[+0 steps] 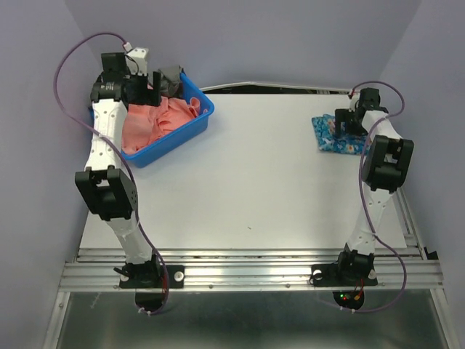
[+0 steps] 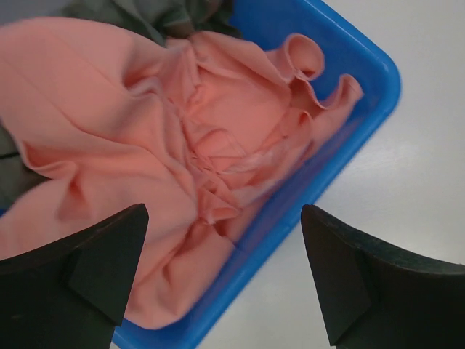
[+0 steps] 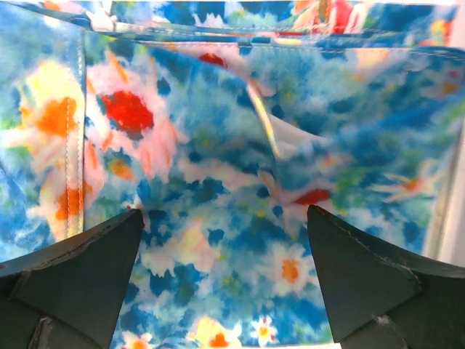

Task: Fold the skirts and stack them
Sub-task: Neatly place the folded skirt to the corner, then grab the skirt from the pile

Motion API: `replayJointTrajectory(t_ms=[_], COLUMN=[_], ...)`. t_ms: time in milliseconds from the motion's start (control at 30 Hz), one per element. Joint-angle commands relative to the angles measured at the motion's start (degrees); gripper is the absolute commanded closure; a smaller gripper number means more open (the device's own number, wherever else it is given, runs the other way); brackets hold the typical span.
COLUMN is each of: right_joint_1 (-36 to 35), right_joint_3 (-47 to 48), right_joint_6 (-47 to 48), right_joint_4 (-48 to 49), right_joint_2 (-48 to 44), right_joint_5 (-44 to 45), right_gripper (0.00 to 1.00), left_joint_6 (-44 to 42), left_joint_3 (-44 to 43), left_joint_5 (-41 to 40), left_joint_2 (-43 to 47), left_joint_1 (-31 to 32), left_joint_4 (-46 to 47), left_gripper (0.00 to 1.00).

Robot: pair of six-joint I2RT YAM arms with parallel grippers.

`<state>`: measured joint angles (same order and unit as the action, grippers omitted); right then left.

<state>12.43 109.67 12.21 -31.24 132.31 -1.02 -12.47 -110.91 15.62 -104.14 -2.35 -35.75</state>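
The pink skirt's fold [image 1: 136, 116] [image 2: 105, 182] lies below my left gripper, toward its left in the wrist view. My left gripper should move that way and go down, clear of the basket's rim.
The salmon-pink pleated skirt [image 1: 156, 120] lies crumpled in the blue basket [image 1: 190, 128] at the back left; it fills the left wrist view [image 2: 152, 153]. My left gripper [image 1: 145, 86] hangs open above the basket's near rim, its jaws wide apart [image 2: 224, 240] and empty. The blue flowered skirt [image 1: 333, 137] lies folded flat on the table at the back right and fills the right wrist view [image 3: 240, 167]. My right gripper [image 1: 346, 120] is open right over it, jaws spread [image 3: 225, 247], holding nothing.
A dark grey-green cloth [image 1: 170, 75] sits at the back of the basket, also in the left wrist view [image 2: 138, 18]. The white table [image 1: 247, 189] stretches between the two arms. Walls close in on both sides.
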Motion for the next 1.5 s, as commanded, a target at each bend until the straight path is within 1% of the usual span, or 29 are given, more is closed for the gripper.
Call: replayJointTrajectory(t_ms=[0,33,67,100,133,200,333,467,667,733,767,800,833,867,900,933,967,1067,1200,1233,1267,1300,1367,1400,1467], right_joint_1=[-1.0,-1.0,-1.8,-2.6,-2.6,-4.4,-6.7,-8.1,-9.8,-9.8,-9.8,-9.8,-9.8,-9.8,-9.8,-9.8,-9.8,-9.8,-9.8,-9.8,-9.8,-9.8,-9.8,-9.8,-9.8], right_joint_3=[7.0,7.4,7.1,6.7,5.6,4.2,1.4,0.5,-1.0,-0.9,-0.9,-0.9,-0.9,-0.8,-0.7,-0.6,-0.4,-0.2,0.0,0.1,0.2,0.3,0.8,1.2,2.0], right_joint_6=[2.4,2.5,1.9,1.9,1.4,1.2,0.7,-0.6,-0.3,-0.1,0.1,0.1,0.0,0.1,-0.1,-0.2,-0.3,-0.7,-1.1,-1.2,-1.5,-1.6,-1.7,-1.7,-1.7], right_joint_4=[-7.4,-8.0,-8.0,-7.9,-8.0,-7.8,-9.1,-11.5,-12.4,-13.0,-13.1,-13.1,-13.3,-13.3,-13.5,-13.5,-13.5,-13.4,-13.4,-13.4,-13.5,-13.5,-13.5,-13.7,-14.3], right_joint_2=[-2.0,-3.0,-4.2,-6.7,-7.9,-10.5,-16.6,-19.2,-20.8,-21.0,-21.0,-21.0,-21.1,-21.1,-21.1,-21.0,-21.0,-21.0,-21.0,-21.0,-21.0,-20.9,-20.6,-20.5,-20.1], right_joint_5=[-5.5,-6.1,-7.1,-7.8,-8.8,-10.8,-13.8,-16.0,-15.1,-14.5,-14.4,-14.3,-14.5,-14.5,-14.7,-14.9,-15.2,-15.8,-17.8,-18.2,-18.8,-19.9,-21.0,-22.4,-23.9], right_gripper=[0.0,0.0,0.0,0.0,0.0,0.0,0.0,0.0,0.0,0.0,0.0,0.0,0.0,0.0,0.0,0.0,0.0,0.0,0.0,0.0,0.0,0.0,0.0,0.0,0.0], left_joint_6=[-6.5,-7.1,-8.3,-8.9,-9.2,-10.4,-10.7,-10.9,-13.0,-13.1,-13.1,-12.7,-12.6,-12.4,-11.9,-11.6,-11.2,-9.9,-7.4,-6.4,-4.7,-3.8,-2.1,-0.4,1.8], left_joint_3=[-15.5,-17.4,-19.5,-20.0,-19.7,-19.9,-21.4,-24.3,-24.3,-24.3,-24.0,-23.6,-22.0,-22.0,-20.4,-19.8,-19.4,-20.6,-21.9,-21.9,-21.9,-22.0,-22.1,-22.2,-22.6], left_joint_5=[-5.8,-7.3,-8.3,-8.8,-9.5,-11.0,-10.8,-11.7,-8.9,-6.4,-4.6,-3.5,-0.8,-0.8,1.7,3.0,5.1,8.5,16.2,17.5,20.5,21.8,23.7,26.6,29.3], left_joint_2=[-7.2,-10.3,-11.3,-12.2,-13.5,-15.0,-20.0,-24.4,-29.1,-29.5,-29.1,-28.7,-26.8,-25.8,-24.4,-23.1,-20.5,-15.8,-9.7,-7.2,-6.3,-5.1,-2.1,-1.3,1.2], left_joint_1=[-4.0,-4.8,-5.5,-6.0,-6.7,-7.3,-8.8,-9.6,-9.7,-9.7,-9.7,-9.7,-9.7,-9.7,-9.7,-9.7,-9.7,-9.7,-9.6,-9.4,-9.3,-9.2,-8.1,-7.7,-6.1], left_joint_4=[-6.9,-7.2,-6.6,-5.8,-3.4,-1.4,2.8,4.3,3.7,2.9,2.4,2.3,2.9,3.3,3.7,4.0,4.2,3.7,3.4,4.2,4.7,5.2,6.6,7.0,8.5], left_gripper=[0.01,0.01,0.01,0.01,0.02,0.01,0.01,0.01,0.02,0.2,0.41,0.51,0.66,0.66,0.84,0.93,1.0,1.0,1.0,1.0,1.0,1.0,1.0,1.0,1.0])
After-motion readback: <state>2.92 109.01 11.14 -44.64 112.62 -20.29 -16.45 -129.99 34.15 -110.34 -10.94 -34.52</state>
